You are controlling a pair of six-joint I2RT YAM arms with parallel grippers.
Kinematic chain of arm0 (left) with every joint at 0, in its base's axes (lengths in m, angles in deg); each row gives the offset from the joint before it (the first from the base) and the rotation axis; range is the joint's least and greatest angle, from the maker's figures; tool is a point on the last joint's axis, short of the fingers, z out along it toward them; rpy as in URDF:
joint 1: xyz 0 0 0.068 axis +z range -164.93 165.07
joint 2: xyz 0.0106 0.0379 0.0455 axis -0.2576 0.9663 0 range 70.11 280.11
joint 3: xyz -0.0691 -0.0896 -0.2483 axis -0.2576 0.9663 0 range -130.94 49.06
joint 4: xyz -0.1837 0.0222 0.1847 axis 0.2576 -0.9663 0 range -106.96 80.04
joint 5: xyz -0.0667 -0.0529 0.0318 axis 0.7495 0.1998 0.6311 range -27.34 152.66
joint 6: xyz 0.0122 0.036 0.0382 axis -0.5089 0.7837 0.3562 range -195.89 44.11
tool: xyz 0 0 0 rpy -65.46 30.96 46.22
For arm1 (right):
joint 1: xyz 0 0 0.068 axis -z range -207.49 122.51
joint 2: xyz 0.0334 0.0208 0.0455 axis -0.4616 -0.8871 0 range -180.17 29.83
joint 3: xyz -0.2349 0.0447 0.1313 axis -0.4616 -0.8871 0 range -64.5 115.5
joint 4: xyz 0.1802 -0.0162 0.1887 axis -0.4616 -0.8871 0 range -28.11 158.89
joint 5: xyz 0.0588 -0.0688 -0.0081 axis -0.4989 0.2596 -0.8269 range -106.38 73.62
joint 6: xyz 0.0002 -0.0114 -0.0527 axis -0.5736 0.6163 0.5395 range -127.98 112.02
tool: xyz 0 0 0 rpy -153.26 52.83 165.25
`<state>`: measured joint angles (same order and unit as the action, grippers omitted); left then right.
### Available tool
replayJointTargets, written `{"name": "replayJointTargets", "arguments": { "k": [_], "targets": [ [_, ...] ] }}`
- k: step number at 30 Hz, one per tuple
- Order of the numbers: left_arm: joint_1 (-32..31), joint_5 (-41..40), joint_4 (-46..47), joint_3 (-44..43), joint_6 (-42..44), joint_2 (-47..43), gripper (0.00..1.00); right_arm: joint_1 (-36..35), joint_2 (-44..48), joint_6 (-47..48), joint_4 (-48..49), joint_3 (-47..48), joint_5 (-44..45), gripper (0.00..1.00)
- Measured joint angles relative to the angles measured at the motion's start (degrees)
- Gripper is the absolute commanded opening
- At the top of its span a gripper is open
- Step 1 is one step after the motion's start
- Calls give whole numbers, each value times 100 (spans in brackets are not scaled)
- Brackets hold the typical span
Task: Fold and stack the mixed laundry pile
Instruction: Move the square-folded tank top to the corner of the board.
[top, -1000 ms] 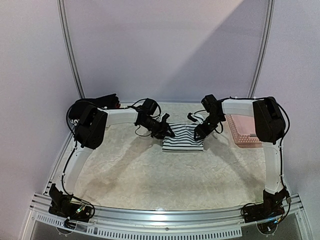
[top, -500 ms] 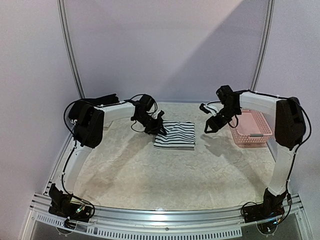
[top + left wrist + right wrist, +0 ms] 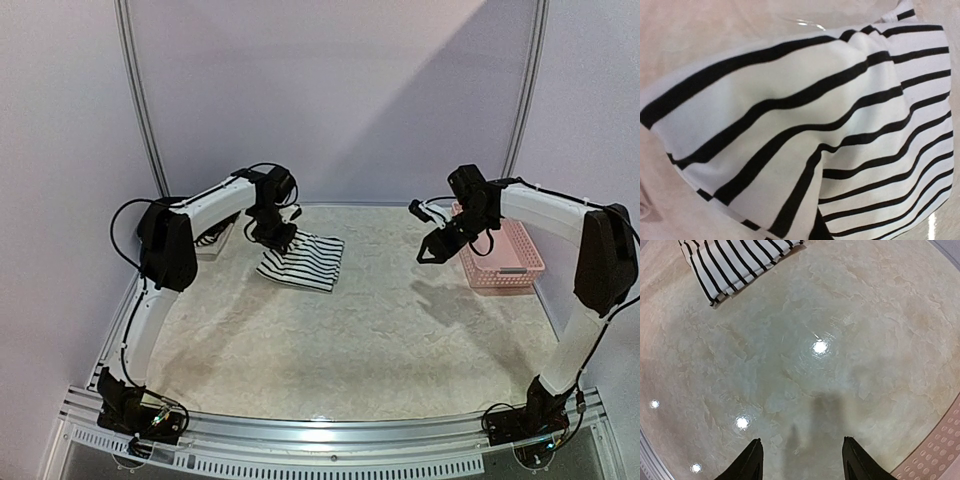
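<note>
The left gripper lifts next, carries the tank top onto the stack of folded clothes and releases it, as the stack lies to the gripper's left in the top view.
The folded black-and-white striped tank top point(image 3: 302, 262) lies on the table at the back left, turned at an angle. My left gripper point(image 3: 272, 240) is shut on its far left corner. In the left wrist view the striped cloth point(image 3: 790, 125) fills the frame from close up and hides the fingers. My right gripper point(image 3: 428, 252) hangs open and empty above the bare table, right of centre. Its wrist view shows both dark fingertips point(image 3: 754, 460) wide apart over bare table, with the striped tank top point(image 3: 735, 262) at the top left.
A pink perforated basket point(image 3: 505, 262) stands at the back right, just right of the right gripper; its rim point(image 3: 935, 455) shows at the lower right of the right wrist view. A small patch of striped cloth point(image 3: 211, 238) shows behind the left arm at the far left.
The left gripper has closed on the striped top and dragged it left and back, turning it. The right gripper has let go, lifted and swung right toward the basket.
</note>
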<state>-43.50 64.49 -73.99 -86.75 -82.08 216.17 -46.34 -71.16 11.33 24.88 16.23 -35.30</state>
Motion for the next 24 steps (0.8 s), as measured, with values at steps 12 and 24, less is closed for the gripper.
{"name": "replayJointTargets", "arguments": {
  "k": [12,24],
  "targets": [
    [424,-1620,-599,-452,647,-557,0,0,0,24,57,-90,-109,54],
    [529,-2479,-743,-1209,1161,-557,0,0,-13,26,74,-105,-127,54]
  ]
}}
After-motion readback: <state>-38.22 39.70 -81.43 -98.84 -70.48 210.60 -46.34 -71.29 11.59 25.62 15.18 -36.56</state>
